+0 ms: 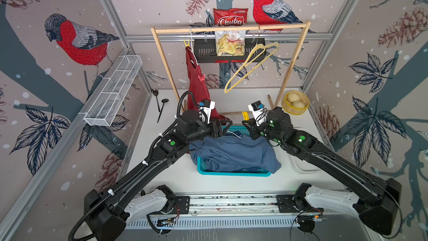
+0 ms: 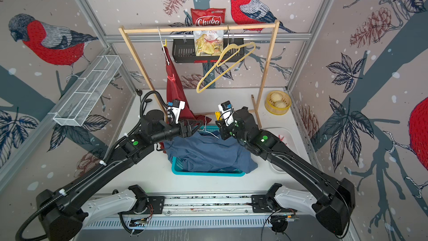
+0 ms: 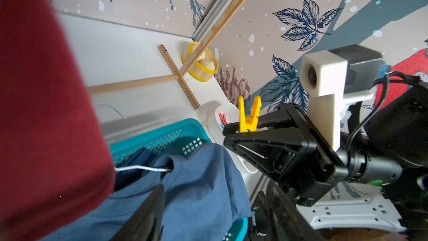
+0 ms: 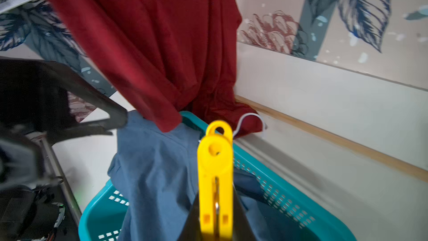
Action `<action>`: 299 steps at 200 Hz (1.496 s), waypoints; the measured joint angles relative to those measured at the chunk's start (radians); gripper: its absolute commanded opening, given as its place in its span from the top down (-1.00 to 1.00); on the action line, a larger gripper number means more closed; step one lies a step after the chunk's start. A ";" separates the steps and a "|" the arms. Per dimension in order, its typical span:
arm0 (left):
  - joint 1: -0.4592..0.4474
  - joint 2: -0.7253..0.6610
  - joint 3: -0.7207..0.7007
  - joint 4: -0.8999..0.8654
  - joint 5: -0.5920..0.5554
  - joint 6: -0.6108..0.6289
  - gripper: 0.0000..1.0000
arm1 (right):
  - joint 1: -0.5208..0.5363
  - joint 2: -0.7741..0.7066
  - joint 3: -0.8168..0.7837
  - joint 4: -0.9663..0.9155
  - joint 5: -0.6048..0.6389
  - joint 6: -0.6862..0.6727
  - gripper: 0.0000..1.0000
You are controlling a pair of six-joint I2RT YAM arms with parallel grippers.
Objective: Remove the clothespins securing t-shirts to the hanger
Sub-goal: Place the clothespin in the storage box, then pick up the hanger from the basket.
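Note:
Next, my right gripper swings away from the basket to the white tray and lowers the yellow clothespin inside to release it, since red clothespins already lie there.
A yellow clothespin (image 4: 215, 170) stands upright in my right gripper (image 4: 216, 209), which is shut on it above the teal basket's (image 1: 231, 173) far right corner; it also shows as the yellow clothespin (image 3: 249, 118). My left gripper (image 3: 213, 195) is open over the blue t-shirt (image 1: 234, 151), which lies heaped in the basket with a white hanger wire (image 3: 139, 168). The dark red t-shirt (image 1: 196, 84) hangs from the wooden rack (image 1: 229, 28), with a yellow clothespin (image 1: 186, 42) at its top and a red clothespin (image 1: 202, 77) lower down.
An empty beige hanger (image 1: 250, 66) dangles from the rack. A white tray (image 2: 275, 168) by the right arm holds red clothespins (image 3: 222, 119). A bamboo steamer (image 1: 295, 103) sits at the back right and black spoons (image 1: 159, 107) at the back left. A wire basket (image 1: 113, 91) juts from the left wall.

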 measured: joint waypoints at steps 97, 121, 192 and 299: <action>0.000 0.073 0.017 -0.041 -0.174 0.217 -0.29 | -0.730 -0.219 -0.057 -0.327 0.050 0.107 0.78; 0.000 0.092 0.016 -0.048 -0.170 0.252 -0.29 | -0.935 -0.143 -0.087 -0.346 -0.049 0.107 0.75; 0.003 0.073 -0.019 -0.049 -0.177 0.324 -0.29 | -1.149 0.033 -0.234 -0.370 -0.281 0.108 -0.05; 0.002 0.153 -0.001 -0.050 -0.132 0.340 -0.10 | -0.851 -0.113 -0.137 -0.357 -0.250 0.166 -0.18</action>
